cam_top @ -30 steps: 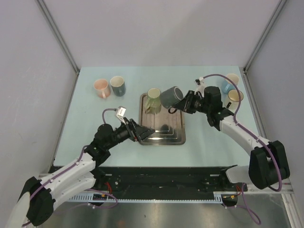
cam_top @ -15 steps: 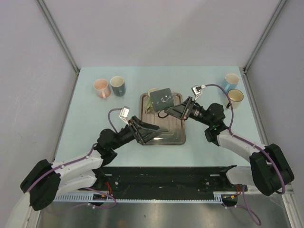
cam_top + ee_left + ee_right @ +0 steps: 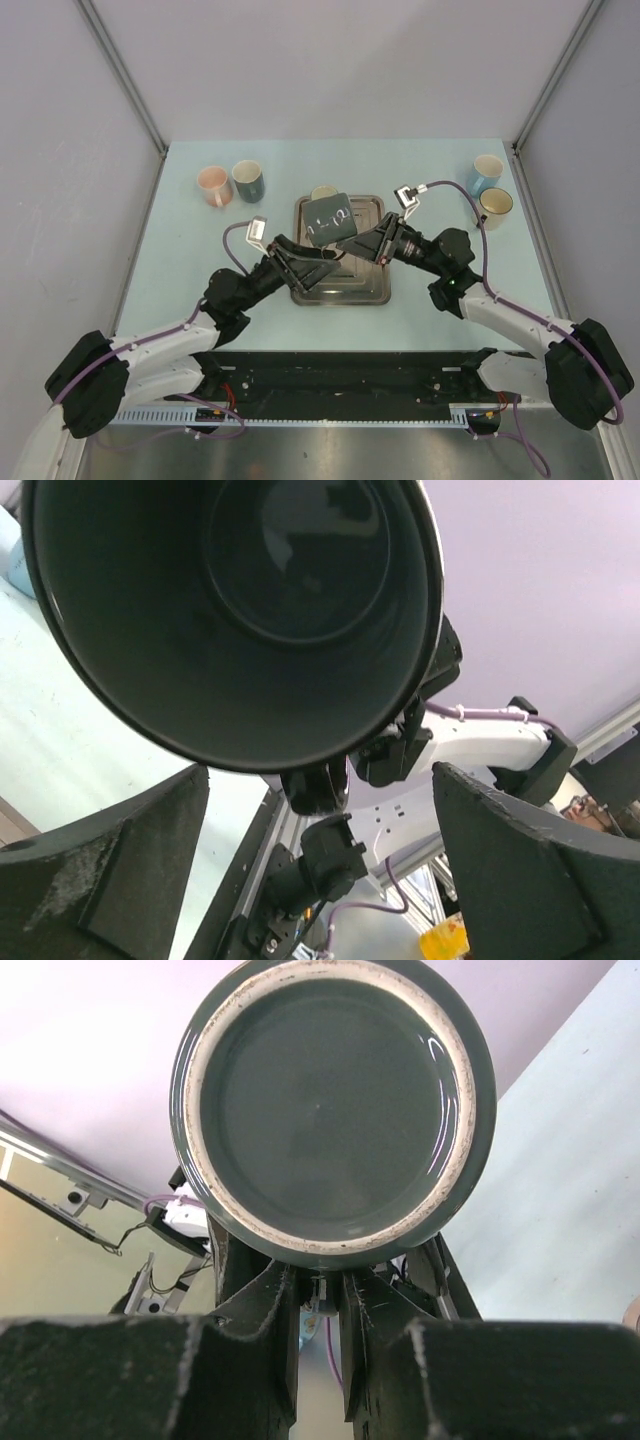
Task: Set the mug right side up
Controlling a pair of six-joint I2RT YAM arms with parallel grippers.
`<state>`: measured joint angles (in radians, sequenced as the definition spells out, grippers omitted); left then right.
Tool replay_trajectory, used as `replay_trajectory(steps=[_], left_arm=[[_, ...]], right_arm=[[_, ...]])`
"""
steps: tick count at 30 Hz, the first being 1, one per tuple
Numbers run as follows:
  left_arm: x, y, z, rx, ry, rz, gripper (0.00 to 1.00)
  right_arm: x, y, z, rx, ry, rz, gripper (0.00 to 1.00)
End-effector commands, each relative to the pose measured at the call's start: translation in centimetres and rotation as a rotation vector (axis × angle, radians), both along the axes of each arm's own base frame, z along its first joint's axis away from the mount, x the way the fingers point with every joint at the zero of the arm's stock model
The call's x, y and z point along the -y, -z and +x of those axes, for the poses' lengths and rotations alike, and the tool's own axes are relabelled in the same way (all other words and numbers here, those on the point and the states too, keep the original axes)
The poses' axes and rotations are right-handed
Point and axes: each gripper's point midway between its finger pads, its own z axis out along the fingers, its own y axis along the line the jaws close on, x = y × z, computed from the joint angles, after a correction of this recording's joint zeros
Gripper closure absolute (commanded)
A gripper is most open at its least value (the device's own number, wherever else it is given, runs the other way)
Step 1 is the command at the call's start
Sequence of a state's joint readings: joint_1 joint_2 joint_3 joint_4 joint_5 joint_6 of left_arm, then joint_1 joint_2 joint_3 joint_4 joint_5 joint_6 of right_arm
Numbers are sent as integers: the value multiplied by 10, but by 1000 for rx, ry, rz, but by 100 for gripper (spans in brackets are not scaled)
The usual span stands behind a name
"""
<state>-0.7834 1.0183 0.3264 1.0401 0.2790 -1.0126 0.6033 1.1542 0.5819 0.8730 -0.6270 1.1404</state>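
I will next move my left gripper's open fingers toward the right gripper and shut them, because the mug's handle (image 3: 316, 789) lies ahead of it, lined up between them.
A dark grey mug (image 3: 330, 220) hangs in the air over the metal tray (image 3: 340, 290), lying sideways. My right gripper (image 3: 372, 243) is shut on it from the right. In the right wrist view its round base (image 3: 335, 1100) faces the camera, and the right gripper (image 3: 318, 1290) has its fingers (image 3: 250, 1340) closed tight just under it; the exact grip spot is hidden. The mug's open mouth (image 3: 240, 610) faces my left gripper (image 3: 320, 810), whose fingers (image 3: 100, 870) stand wide apart below the rim without touching it. From above, the left gripper (image 3: 315, 262) sits just under the mug.
A green mug (image 3: 323, 191) stands at the tray's far edge, mostly hidden behind the held mug. A pink mug (image 3: 212, 184) and a dark teal mug (image 3: 247, 180) stand at the back left. A light blue mug (image 3: 487, 170) and a cream mug (image 3: 495, 205) stand at the back right.
The right arm has carried the mug left and towards me over the tray, turning it. The left gripper has risen and moved right, up to the mug's mouth.
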Motion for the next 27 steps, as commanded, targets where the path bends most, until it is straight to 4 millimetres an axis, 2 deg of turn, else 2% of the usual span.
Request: replay_trajectory(steps=[1, 5, 9, 12, 15, 27], left_arm=[[-4, -30, 7, 51, -52, -61, 7], [-7, -45, 5, 82, -47, -106, 17], [-3, -47, 5, 88, -34, -96, 26], [-3, -48, 4, 87, -26, -104, 41], [-2, -48, 4, 80, -21, -107, 51], [0, -59, 7, 37, -3, -150, 53]], right_arm=[[5, -39, -11, 132, 31, 81, 100], [5, -38, -12, 136, 41, 67, 100], [5, -38, -14, 140, 38, 66, 100], [3, -36, -14, 138, 38, 58, 100], [2, -35, -14, 138, 39, 55, 100], [0, -25, -14, 180, 98, -15, 100]])
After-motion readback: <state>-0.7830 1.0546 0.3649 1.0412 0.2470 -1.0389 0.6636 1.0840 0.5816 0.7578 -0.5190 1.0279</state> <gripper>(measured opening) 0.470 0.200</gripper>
